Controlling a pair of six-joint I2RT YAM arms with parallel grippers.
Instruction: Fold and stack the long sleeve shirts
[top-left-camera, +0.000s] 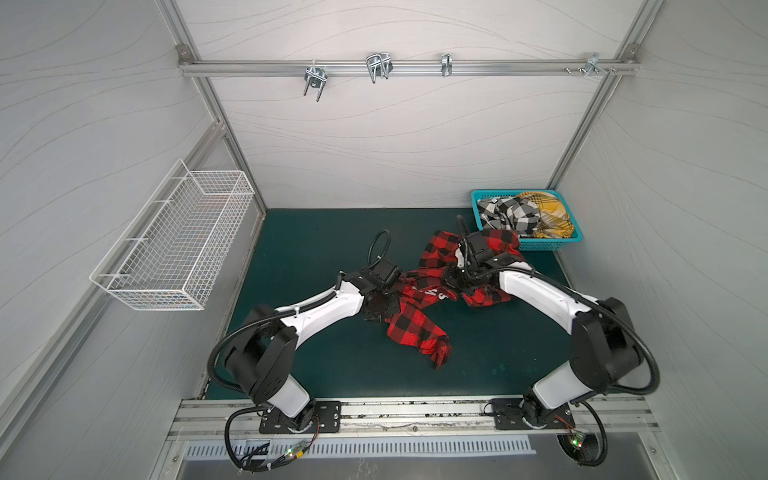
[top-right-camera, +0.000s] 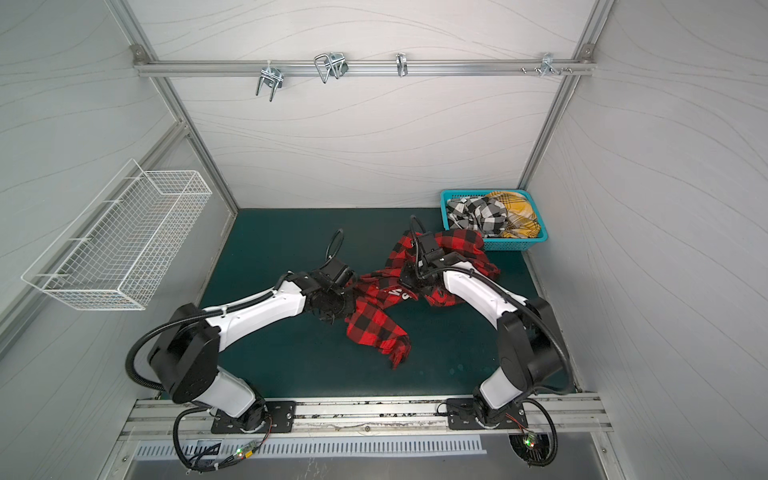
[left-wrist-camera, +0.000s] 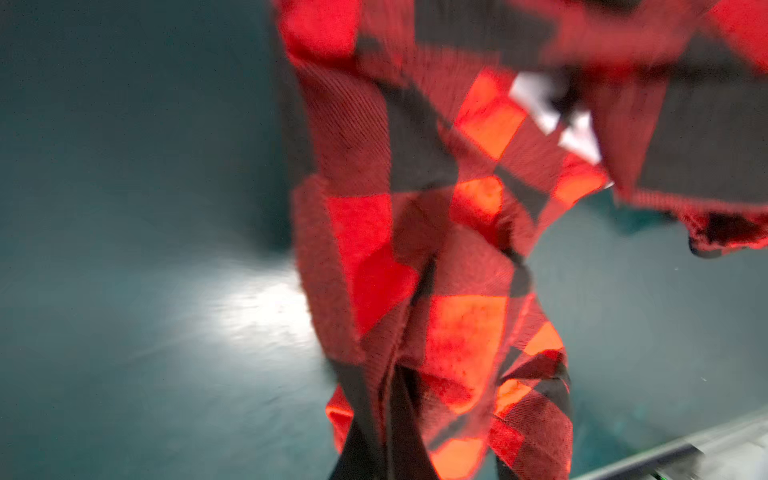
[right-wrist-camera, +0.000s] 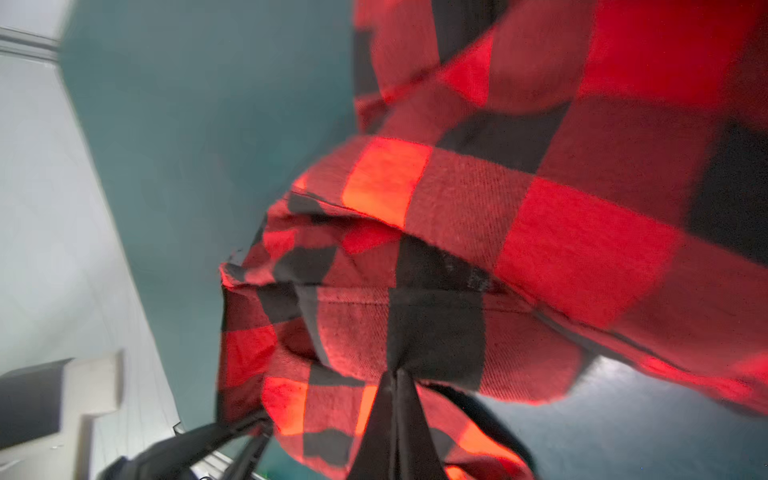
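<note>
The left gripper lifts its part of the shirt next and then releases it, since the shirt is bunched between both grippers.
The red-and-black plaid shirt (top-left-camera: 415, 328) (top-right-camera: 374, 328) hangs bunched above the green mat, with white letters showing near its middle. My left gripper (top-left-camera: 384, 309) (left-wrist-camera: 395, 374) is shut on a fold of it (left-wrist-camera: 415, 249), and the cloth drapes down past the fingers. My right gripper (top-left-camera: 451, 280) (right-wrist-camera: 395, 374) is shut on another edge of the same shirt (right-wrist-camera: 540, 228), closer to the basket. A black-and-white check shirt (top-left-camera: 509, 214) (top-right-camera: 478, 214) and a yellow plaid shirt (top-left-camera: 548, 218) (top-right-camera: 517, 216) lie crumpled in the turquoise basket (top-left-camera: 536, 245) (top-right-camera: 507, 246).
The turquoise basket stands at the back right corner of the green mat (top-left-camera: 311, 249). A white wire basket (top-left-camera: 174, 245) hangs on the left wall. Metal hooks (top-left-camera: 378, 66) sit on the rail across the back wall. White walls close in three sides.
</note>
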